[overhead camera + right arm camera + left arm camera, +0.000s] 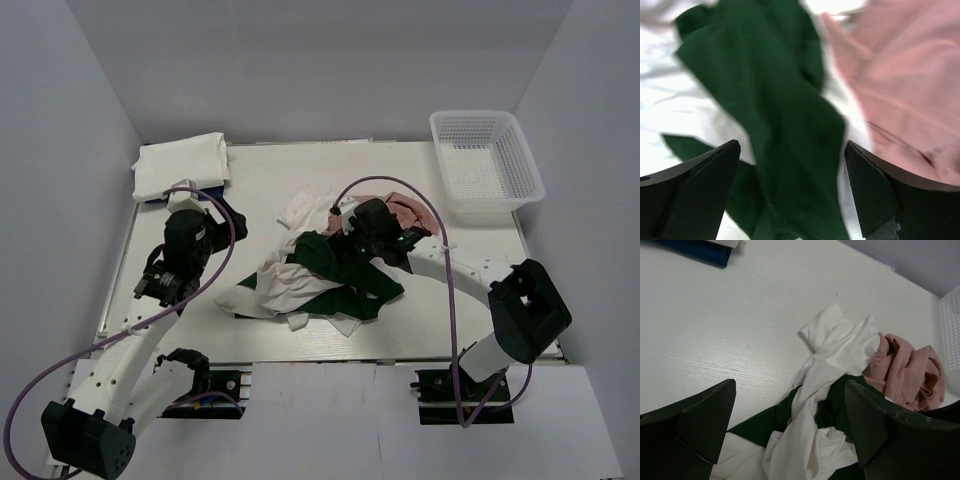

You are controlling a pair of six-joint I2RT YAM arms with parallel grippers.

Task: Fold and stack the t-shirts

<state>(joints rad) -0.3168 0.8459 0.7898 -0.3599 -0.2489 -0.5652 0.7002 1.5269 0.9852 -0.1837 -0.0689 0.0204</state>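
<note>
The open fingers of my right gripper already straddle the dark green fold just below. My right gripper moves down onto that cloth and closes next.
A loose pile of t-shirts lies mid-table: crumpled white ones, a dark green one and a dusty pink one. My right gripper hangs open just over the pile. In the right wrist view its fingers straddle the green shirt, with the pink shirt to the right and white cloth to the left; nothing is gripped. My left gripper is open left of the pile, over bare table. Ahead of it lie a white shirt, green cloth and the pink shirt.
A folded white stack rests on something blue at the back left corner. A white mesh basket stands at the back right. Grey walls close in the table on three sides.
</note>
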